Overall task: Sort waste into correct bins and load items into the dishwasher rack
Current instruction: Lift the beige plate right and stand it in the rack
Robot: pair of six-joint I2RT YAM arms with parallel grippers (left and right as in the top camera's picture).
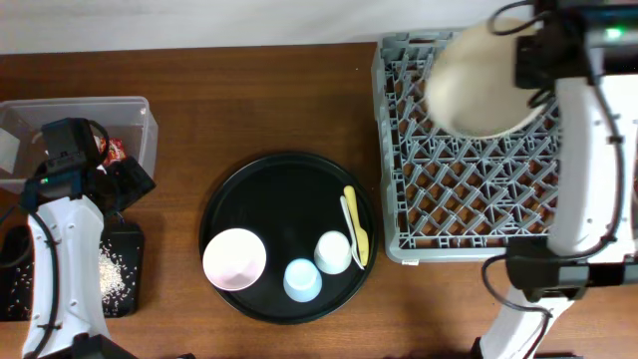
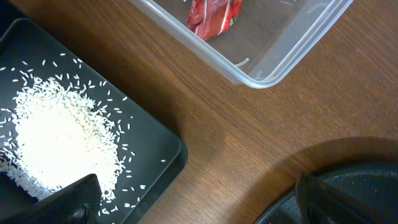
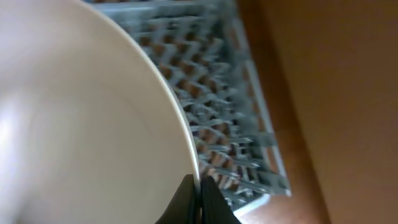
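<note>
My right gripper turns and lowers the cream plate (image 1: 483, 85) among the pegs of the rack's far half next. It releases the plate's rim there, because those pegs stand empty.
My right gripper (image 1: 526, 62) is shut on the rim of the cream plate (image 1: 483, 85) and holds it tilted above the far part of the grey dishwasher rack (image 1: 469, 214). In the right wrist view the fingers (image 3: 198, 194) pinch the plate (image 3: 81, 124) over the rack (image 3: 230, 118). My left gripper (image 2: 193, 199) is open and empty above the table, between the shallow black tray (image 2: 165, 155) with the heap of rice (image 2: 56, 137) and the round tray. The red wrapper (image 2: 213, 14) lies in the clear box (image 2: 273, 68). The tissue is in the left part of the clear box.
The large round black tray (image 1: 289, 194) holds the pink bowl (image 1: 234, 258), the light blue cup (image 1: 302, 280), the white cup (image 1: 333, 252) and the yellow fork and spoon (image 1: 355, 227). Loose rice grains (image 1: 12, 257) lie around the heap in the shallow black tray.
</note>
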